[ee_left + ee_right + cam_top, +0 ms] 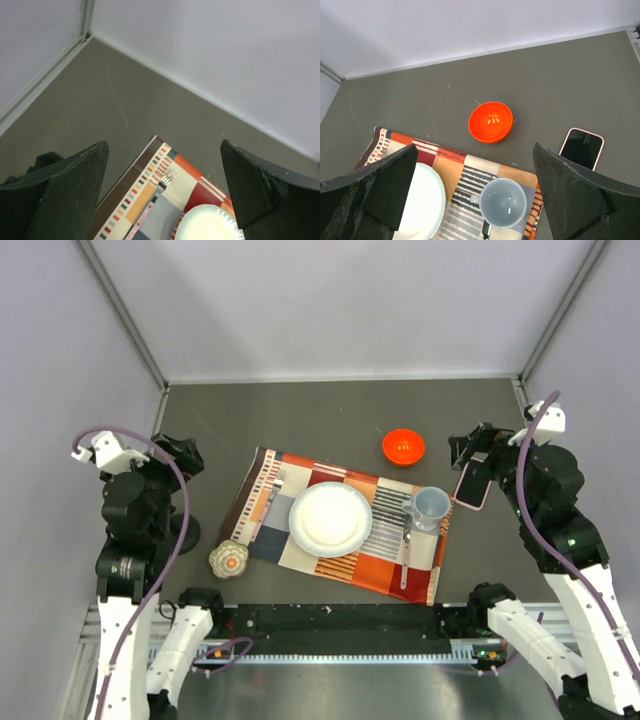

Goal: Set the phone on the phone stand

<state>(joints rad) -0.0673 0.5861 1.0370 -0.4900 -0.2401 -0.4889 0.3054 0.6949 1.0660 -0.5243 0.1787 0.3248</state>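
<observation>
The black round base of the phone stand is nearer to me than my open fingers, so my left gripper will move back onto the stand with its fingers tipping downward.
The phone point(473, 485), black screen with a pale pink edge, lies flat on the grey table just right of the placemat. It also shows in the right wrist view point(582, 147), to the right of the jaws. My right gripper point(468, 452) is open and empty above the phone's far end; in its own view point(475, 150) the jaws stand wide apart. A black round shape point(186, 531) beside my left arm looks like the phone stand's base, mostly hidden by the arm. My left gripper point(185, 454) is open and empty over the table left of the placemat; its own view point(163, 150) shows the same.
A patterned placemat point(290, 552) holds a white plate point(330, 519), a fork point(270, 502), a grey-blue mug point(431, 506) and a knife point(406, 552). An orange-red bowl point(403, 446) sits behind it. A small knitted round piece point(228, 559) lies at the near left. Walls enclose three sides.
</observation>
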